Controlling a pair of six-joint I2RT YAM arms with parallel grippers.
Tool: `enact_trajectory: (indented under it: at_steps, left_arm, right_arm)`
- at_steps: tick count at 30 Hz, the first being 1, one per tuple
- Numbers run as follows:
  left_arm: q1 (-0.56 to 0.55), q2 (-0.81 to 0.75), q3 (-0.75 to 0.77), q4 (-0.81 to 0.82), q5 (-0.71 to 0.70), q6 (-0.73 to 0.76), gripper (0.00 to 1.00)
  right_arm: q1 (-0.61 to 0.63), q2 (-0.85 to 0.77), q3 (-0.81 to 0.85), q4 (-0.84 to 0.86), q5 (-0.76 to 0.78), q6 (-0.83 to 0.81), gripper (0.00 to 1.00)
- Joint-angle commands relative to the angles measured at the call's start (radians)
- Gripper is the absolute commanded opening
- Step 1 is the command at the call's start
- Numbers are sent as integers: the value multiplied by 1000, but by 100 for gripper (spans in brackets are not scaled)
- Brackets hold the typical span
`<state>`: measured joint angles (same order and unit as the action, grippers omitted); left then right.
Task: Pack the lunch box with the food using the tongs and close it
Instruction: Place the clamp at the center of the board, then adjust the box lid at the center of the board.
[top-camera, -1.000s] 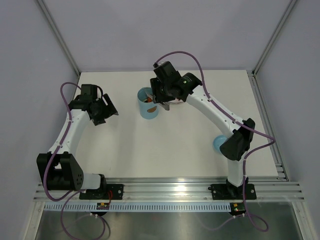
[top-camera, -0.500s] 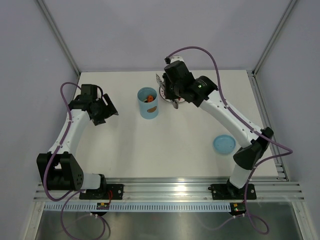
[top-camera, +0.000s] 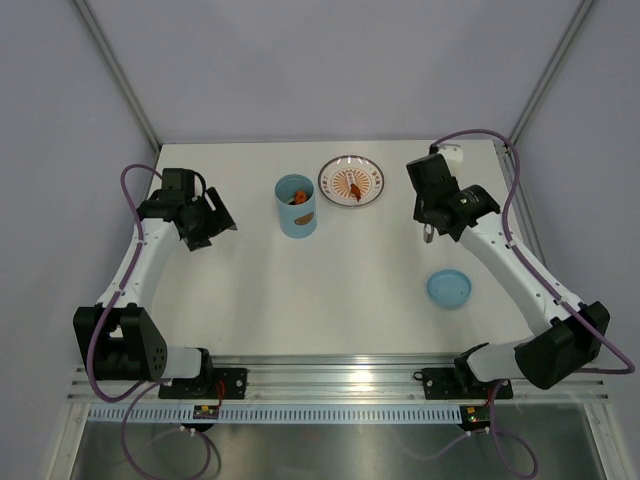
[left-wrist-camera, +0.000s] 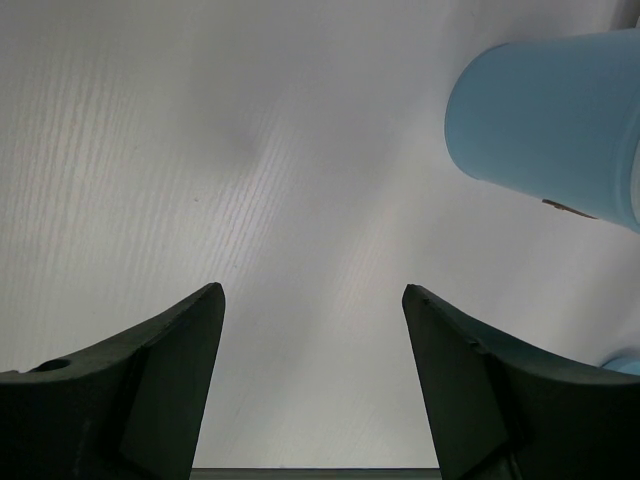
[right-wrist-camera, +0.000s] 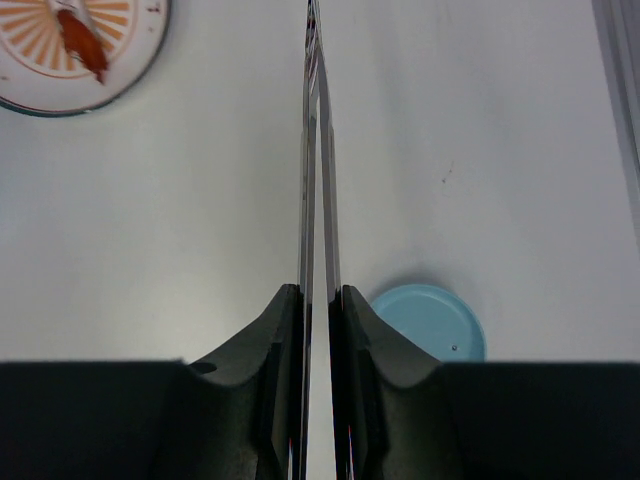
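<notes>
The clear spot on the bare tabletop beside the plate is below and farther outward than the right gripper, so it should next move down and outward to release the silver tongs (right-wrist-camera: 313, 150) there.
The light-blue lunch box (top-camera: 297, 208) stands upright and open at the table's middle back, with orange food (top-camera: 298, 196) inside it. One red-orange piece (top-camera: 355, 187) lies on the dark-rimmed plate (top-camera: 351, 170) just right of it. My right gripper (top-camera: 429, 224) hangs right of the plate, shut on the silver tongs (right-wrist-camera: 313, 150), whose two arms are squeezed almost together and hold nothing. The round blue lid (top-camera: 448, 288) lies flat, nearer than that gripper. My left gripper (top-camera: 212, 222) stands open and empty left of the lunch box (left-wrist-camera: 560, 120).
In the right wrist view the plate (right-wrist-camera: 75, 95) sits at the upper left and the lid (right-wrist-camera: 430, 320) just right of my fingers (right-wrist-camera: 275, 330). White walls and metal frame posts bound the table at the back and on both sides.
My right arm has swung right, from above the lunch box past the plate, carrying the tongs, and has squeezed them narrower. The left arm has not moved.
</notes>
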<state>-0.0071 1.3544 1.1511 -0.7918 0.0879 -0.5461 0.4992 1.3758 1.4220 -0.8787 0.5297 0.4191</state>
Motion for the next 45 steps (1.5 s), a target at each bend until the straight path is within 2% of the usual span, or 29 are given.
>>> enact_trajectory:
  at_steps: [1,4,8,11,16,19,20,22,23,24,27,29,38,43,45]
  left_arm:
    - [6,-14,-8,37,26,9,76]
    - [6,-12,-13,45,41,5,76]
    - [6,-11,-8,37,35,3,76]
    - [6,-14,-5,36,39,0,76]
    - [6,-20,1,31,42,2,76]
    - [6,-29,9,22,30,6,76]
    - [6,-32,12,19,23,11,76]
    - [6,-37,18,14,18,14,76]
    - [6,-37,19,13,18,15,77]
    - [6,-35,19,12,21,15,76]
    - [6,-35,15,19,32,11,76]
    - [6,-35,9,22,36,9,76]
    - [6,-63,-2,13,27,14,76]
    - [6,-84,-4,9,7,18,76]
    - [6,-86,-4,12,10,14,76]
  right_arm:
    - [-50,-43,-87,101,-20,6,27]
    - [-95,-23,-141,230,-39,-26,28]
    - [-209,125,-133,366,-101,-57,27]
    - [-286,260,-72,448,-129,-68,25]
    - [-333,460,30,532,-142,-100,25]
    - [-346,551,57,544,-163,-92,31]
    - [-347,572,57,547,-165,-88,43]
    - [-349,583,60,541,-169,-77,59]
    - [-349,583,58,540,-174,-72,67]
    - [-349,579,57,535,-178,-69,80]
    - [-349,543,43,529,-188,-56,94]
    - [-349,504,46,508,-188,-55,99]
    - [-349,293,40,331,-197,-31,100]
    - [-349,90,-127,195,-244,41,93]
    - [-349,34,-219,138,-283,81,87]
